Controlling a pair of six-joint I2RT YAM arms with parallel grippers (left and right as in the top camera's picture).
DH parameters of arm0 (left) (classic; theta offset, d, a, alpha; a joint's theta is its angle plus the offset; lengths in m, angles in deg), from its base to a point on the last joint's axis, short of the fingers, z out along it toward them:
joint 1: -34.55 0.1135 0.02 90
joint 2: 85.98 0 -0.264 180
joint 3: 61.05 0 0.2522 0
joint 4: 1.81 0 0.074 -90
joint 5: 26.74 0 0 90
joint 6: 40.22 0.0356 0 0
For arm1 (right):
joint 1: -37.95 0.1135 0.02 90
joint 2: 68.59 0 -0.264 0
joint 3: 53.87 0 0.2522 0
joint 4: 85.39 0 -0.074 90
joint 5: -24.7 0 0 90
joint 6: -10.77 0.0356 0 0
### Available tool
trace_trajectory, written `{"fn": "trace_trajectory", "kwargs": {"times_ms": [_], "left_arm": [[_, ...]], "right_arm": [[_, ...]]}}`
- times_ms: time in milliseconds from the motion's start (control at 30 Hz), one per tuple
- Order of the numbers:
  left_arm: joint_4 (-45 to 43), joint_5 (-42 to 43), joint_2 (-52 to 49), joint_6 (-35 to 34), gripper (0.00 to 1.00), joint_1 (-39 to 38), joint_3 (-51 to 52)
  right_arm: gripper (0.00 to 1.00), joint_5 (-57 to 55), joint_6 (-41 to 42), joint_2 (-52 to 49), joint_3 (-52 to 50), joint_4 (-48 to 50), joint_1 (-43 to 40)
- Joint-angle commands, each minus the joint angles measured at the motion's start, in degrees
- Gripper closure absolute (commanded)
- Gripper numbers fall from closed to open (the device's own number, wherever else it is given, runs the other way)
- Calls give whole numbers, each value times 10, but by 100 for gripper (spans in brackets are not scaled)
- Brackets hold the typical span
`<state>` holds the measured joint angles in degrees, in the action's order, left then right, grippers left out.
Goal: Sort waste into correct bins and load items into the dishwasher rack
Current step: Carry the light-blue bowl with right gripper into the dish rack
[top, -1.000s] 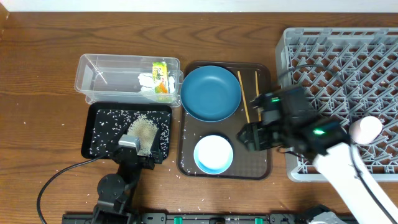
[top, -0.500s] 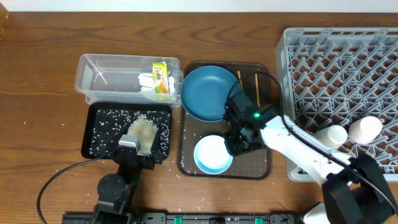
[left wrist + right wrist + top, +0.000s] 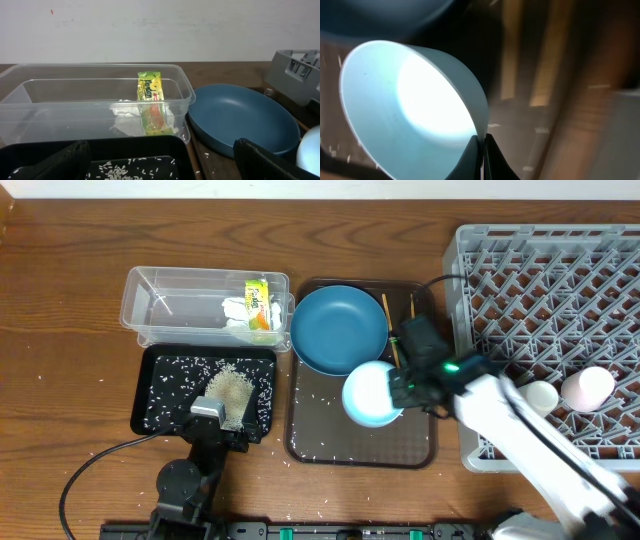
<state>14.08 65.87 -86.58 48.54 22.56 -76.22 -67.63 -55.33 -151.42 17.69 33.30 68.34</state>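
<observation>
I need to swing my right gripper outward next, over the grey rack's empty far part [image 3: 565,310], to release the light-blue bowl [image 3: 370,393], because that part of the rack is to its right in the overhead view.
My right gripper [image 3: 400,392] is shut on the rim of the light-blue bowl [image 3: 370,393], which hangs tilted above the brown tray beside the dark-blue plate [image 3: 338,330]. In the right wrist view the fingertips [image 3: 476,150] pinch the bowl [image 3: 415,100] at its rim. Two chopsticks [image 3: 391,340] lie right of the plate. The clear tub [image 3: 160,308] holds the wrapper [image 3: 260,302] and tissue [image 3: 237,315]. Rice [image 3: 232,388] lies in the black tray [image 3: 143,395]. My left gripper [image 3: 160,167] stands open and holds nothing, low over that black tray [image 3: 135,147].
The grey rack [image 3: 550,290] fills the right side, with a white cup [image 3: 541,395] and a pink cup [image 3: 587,388] lying in its front part. The brown tray [image 3: 360,445] carries scattered rice grains. More grains dot the table near the front edge.
My right gripper has shut on the bowl's rim and lifted it off the tray's front part, up and to the right. The left arm has not moved.
</observation>
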Motion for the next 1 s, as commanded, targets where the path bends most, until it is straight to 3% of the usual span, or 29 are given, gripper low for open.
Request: {"fn": "trace_trajectory", "kwargs": {"times_ms": [0, 167, 367, 633, 967], "left_arm": [[17, -7, 3, 8, 6, 4, 12], [17, -7, 3, 8, 6, 4, 12], [17, -7, 3, 8, 7, 4, 12], [17, -7, 3, 8, 6, 4, 12], [17, -7, 3, 8, 7, 4, 12]], "right_arm": [[99, -181, 50, 85, 7, -16, -24], [98, -381, 111, 163, 7, -27, -58], [99, -595, 103, 170, 7, 48, -132], [99, -641, -119, 102, 7, 264, -213], [99, -731, -252, -57, 7, 384, -263]]}}
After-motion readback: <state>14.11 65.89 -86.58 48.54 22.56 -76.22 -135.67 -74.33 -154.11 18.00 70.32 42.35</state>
